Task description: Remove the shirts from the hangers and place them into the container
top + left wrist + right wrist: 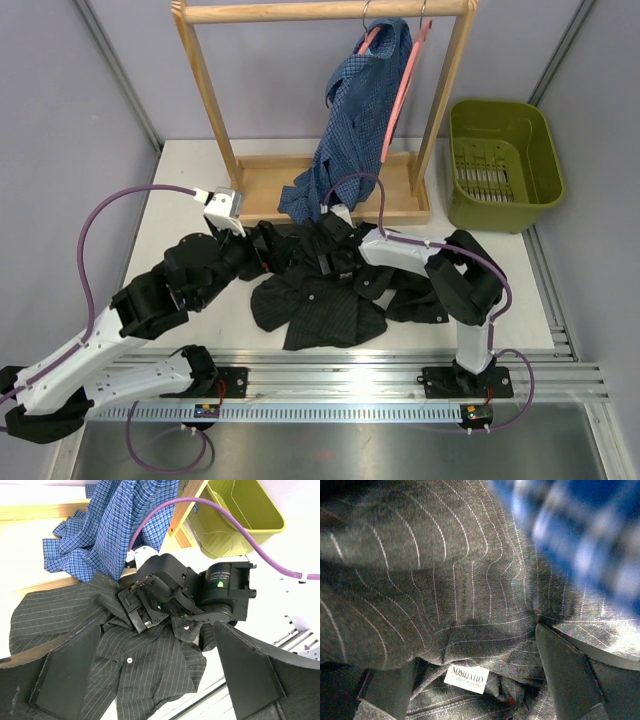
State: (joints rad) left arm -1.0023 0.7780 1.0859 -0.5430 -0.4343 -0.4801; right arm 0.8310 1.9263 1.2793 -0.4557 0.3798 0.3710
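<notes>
My right gripper will next ease slightly back from the blue checked shirt (350, 120) and close on the collar fold by the white label, already between its fingers.
The black striped shirt (320, 305) lies crumpled on the table in front of the rack. My left gripper (280, 250) hovers open over its left part, with striped cloth (150, 665) between the wide fingers (65, 675). My right gripper (325, 250) is open and pressed down into the collar area, where a white label (465, 678) shows between its fingers (565, 680). The blue checked shirt (350, 120) hangs from a pink hanger (372, 38), its hem draped on the rack base. A second pink hanger (405, 90) hangs bare. The olive-green container (535, 190) stands at the right.
The light wooden rack (210, 90) stands at the back of the table, with its base board (265, 185) just behind both grippers. The right gripper's black body (170, 595) and purple cable (260, 555) show in the left wrist view. A metal rail (340, 365) runs along the near edge.
</notes>
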